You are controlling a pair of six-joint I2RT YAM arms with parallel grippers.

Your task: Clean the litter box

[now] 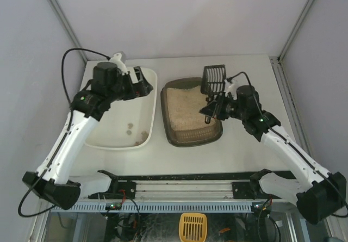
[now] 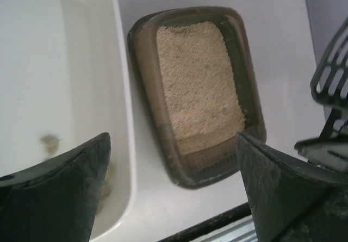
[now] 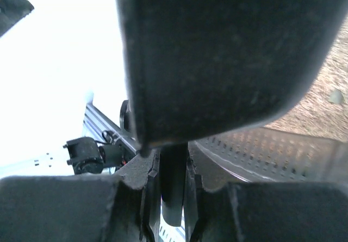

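The litter box's tray-side rim (image 1: 165, 93) (image 2: 145, 53) is narrow and fits between open fingers, so I will next move my left gripper down and to the right in the top view onto it.
The litter box (image 1: 190, 111) is a dark grey-brown tray of beige litter at mid table. It also shows in the left wrist view (image 2: 198, 90). My right gripper (image 1: 213, 109) hovers at the box's right rim, shut on the handle of a black slotted scoop (image 1: 213, 79) whose head points to the far side. In the right wrist view the scoop (image 3: 228, 51) fills the top, its handle is pinched in my right gripper (image 3: 173, 171), and the litter (image 3: 321, 106) lies beyond. My left gripper (image 1: 144, 84) is open and empty above the white tray (image 1: 103, 136); in its wrist view (image 2: 173, 144) the jaws stand wide apart.
The glossy white tray (image 2: 122, 90) lies left of the litter box and holds a few small brownish clumps (image 1: 129, 128). A black rail (image 1: 185, 185) runs along the near table edge. A yellow scoop (image 1: 193, 227) lies below it. Walls close in the table's far and side edges.
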